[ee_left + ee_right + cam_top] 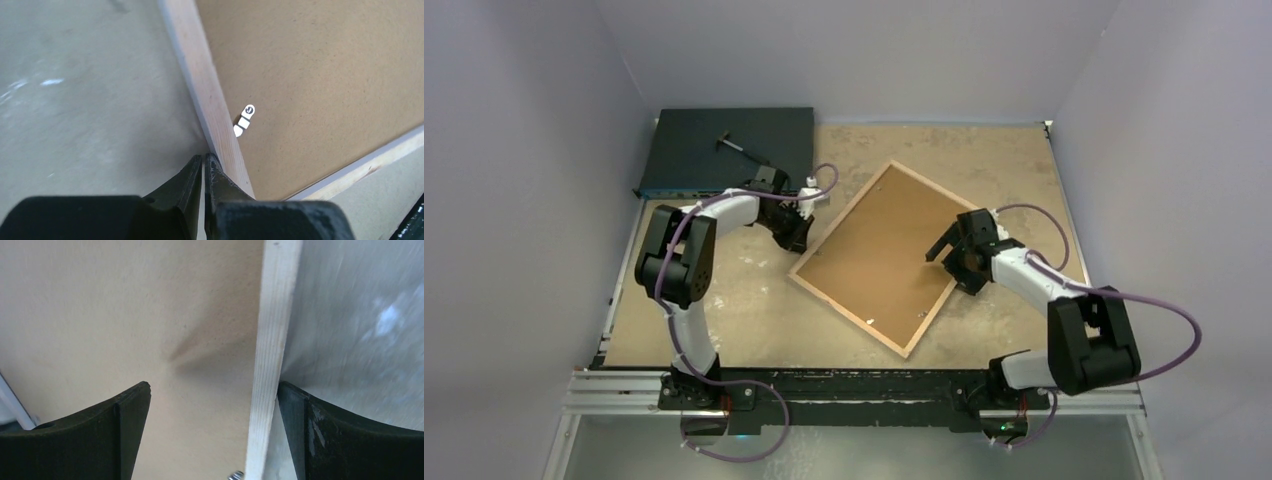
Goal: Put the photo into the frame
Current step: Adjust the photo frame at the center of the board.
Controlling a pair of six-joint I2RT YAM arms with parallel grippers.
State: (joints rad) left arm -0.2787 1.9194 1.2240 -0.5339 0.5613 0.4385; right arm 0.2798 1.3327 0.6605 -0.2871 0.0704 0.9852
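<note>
The narrow wood fits between the fingers of my right gripper, so that gripper will next go up, cross the board (879,255) toward the rim beside my left gripper, then go down and close there.
The frame (849,314) lies face down and turned on the table, its light wood back up. A plain brown backing board (879,255) fills it. The photo is hidden. My left gripper (796,240) is shut, with its tips (204,157) against the outer side of the frame's left rim (200,75), near a small metal tab (245,119). Nothing shows between its jaws. My right gripper (946,255) is open and low over the frame's right side. In the right wrist view it (214,395) straddles the pale rim (272,330), one finger (132,410) over the board and the other over the table.
A dark flat box (704,160) sits at the back left corner with a small dark tool (742,148) on it. The worn tan table (724,310) shows around the frame. Grey walls close in the left, back and right sides.
</note>
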